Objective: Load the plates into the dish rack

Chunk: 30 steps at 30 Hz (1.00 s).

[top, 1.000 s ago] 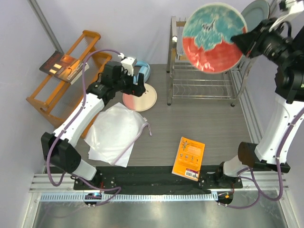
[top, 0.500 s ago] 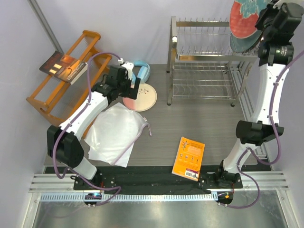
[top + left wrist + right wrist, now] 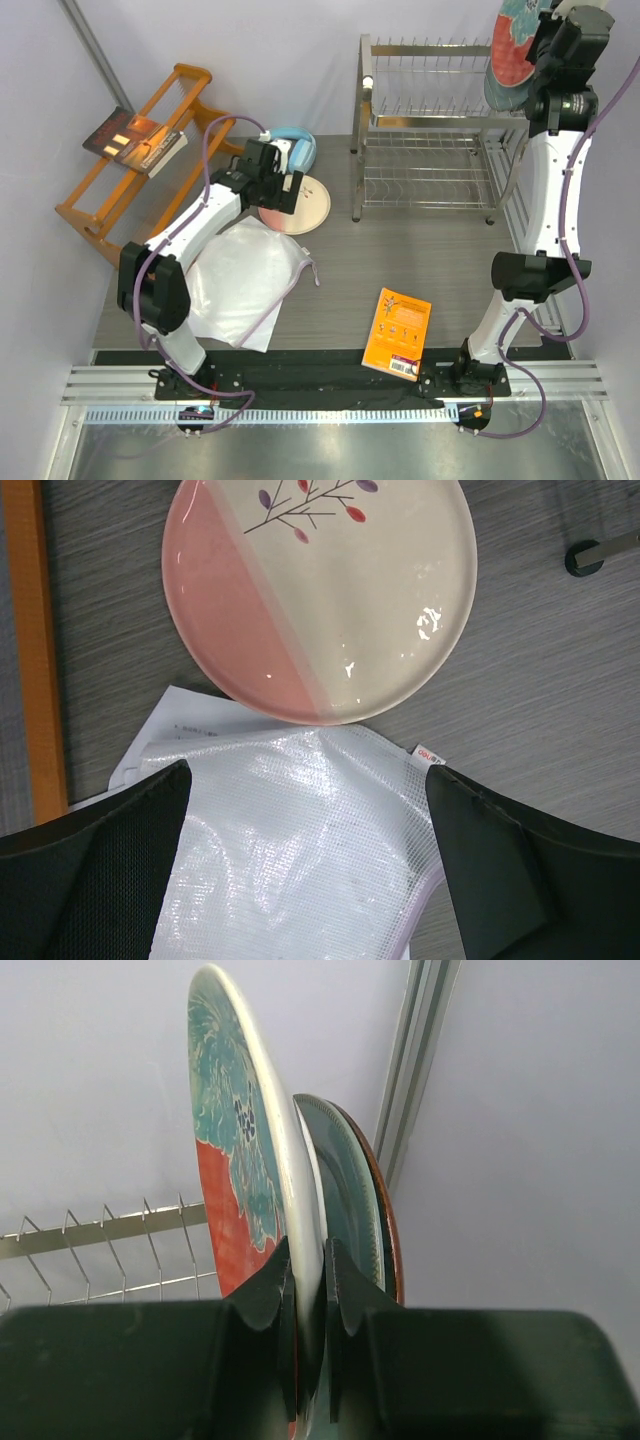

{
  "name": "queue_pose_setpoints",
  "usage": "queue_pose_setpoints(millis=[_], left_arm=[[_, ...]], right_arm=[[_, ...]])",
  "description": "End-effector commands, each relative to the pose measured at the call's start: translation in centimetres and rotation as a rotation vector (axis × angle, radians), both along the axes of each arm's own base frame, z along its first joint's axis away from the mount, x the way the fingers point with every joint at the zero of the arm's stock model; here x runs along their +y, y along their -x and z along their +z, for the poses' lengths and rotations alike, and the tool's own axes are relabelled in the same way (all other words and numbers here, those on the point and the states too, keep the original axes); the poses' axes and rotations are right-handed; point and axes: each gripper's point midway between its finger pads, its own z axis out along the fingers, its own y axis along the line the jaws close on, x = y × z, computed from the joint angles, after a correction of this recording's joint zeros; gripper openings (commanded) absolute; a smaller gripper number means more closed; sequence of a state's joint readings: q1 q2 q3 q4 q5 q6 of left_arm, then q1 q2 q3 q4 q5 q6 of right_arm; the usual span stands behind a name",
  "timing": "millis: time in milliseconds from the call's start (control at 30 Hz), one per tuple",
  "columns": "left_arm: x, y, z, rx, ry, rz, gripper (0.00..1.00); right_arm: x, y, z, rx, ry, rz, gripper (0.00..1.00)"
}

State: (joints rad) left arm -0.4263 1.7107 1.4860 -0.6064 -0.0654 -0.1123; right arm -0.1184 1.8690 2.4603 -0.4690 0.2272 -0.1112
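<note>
The dark teal plate (image 3: 352, 1195) fills the dish rack's end, so my right gripper will next go left in the top view and down to release its plate among empty wires.
My right gripper (image 3: 537, 52) is shut on the rim of the teal-and-red plate (image 3: 514, 35) and holds it upright, edge-on, over the right end of the silver dish rack's (image 3: 430, 125) upper tier. In the right wrist view the gripper (image 3: 310, 1300) pinches this plate (image 3: 232, 1160), and a dark teal plate (image 3: 352, 1195) stands close behind it. That plate shows in the top view (image 3: 503, 96) too. The pink-and-cream plate (image 3: 303, 207) lies flat on the table. My left gripper (image 3: 284, 190) hovers open over its near edge. In the left wrist view the gripper (image 3: 310, 880) sits just short of the plate (image 3: 320, 590).
A white mesh bag (image 3: 245, 275) lies beside the pink plate, under my left fingers (image 3: 110, 880). Light blue headphones (image 3: 296, 140) lie behind the plate. An orange wooden rack (image 3: 140, 165) with a book stands far left. An orange booklet (image 3: 397, 333) lies near the front.
My right arm has swung the teal-and-red plate from facing the camera to upright and edge-on at the rack's right end. My left gripper has shifted slightly right, toward the pink plate.
</note>
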Motion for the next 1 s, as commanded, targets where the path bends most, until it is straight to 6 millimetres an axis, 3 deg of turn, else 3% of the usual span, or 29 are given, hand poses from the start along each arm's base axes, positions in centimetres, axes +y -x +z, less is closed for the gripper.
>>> queue_pose_setpoints(millis=[0, 233, 333, 567, 800, 967], left_arm=[[-0.8, -0.8, 1.8, -0.032, 0.033, -0.008, 0.99], [-0.7, -0.7, 1.0, -0.018, 0.015, -0.012, 0.99], [-0.6, -0.7, 0.7, -0.015, 0.015, -0.009, 1.00], [-0.5, -0.7, 0.0, -0.004, 0.006, -0.006, 0.99], [-0.6, -1.1, -0.3, -0.012, 0.009, -0.008, 0.99], [-0.9, -1.2, -0.4, -0.008, 0.022, -0.008, 0.99]], right_arm=[[1.6, 6.5, 12.0, -0.372, 0.067, -0.018, 0.01], [3.5, 4.8, 9.7, -0.289, 0.103, -0.038, 0.01], [5.8, 3.9, 9.0, -0.264, 0.126, -0.006, 0.01], [5.7, 3.5, 8.5, -0.247, 0.149, -0.056, 0.01], [5.2, 3.4, 5.9, -0.164, 0.164, -0.081, 0.01], [5.3, 2.9, 5.2, -0.147, 0.174, -0.077, 0.01]])
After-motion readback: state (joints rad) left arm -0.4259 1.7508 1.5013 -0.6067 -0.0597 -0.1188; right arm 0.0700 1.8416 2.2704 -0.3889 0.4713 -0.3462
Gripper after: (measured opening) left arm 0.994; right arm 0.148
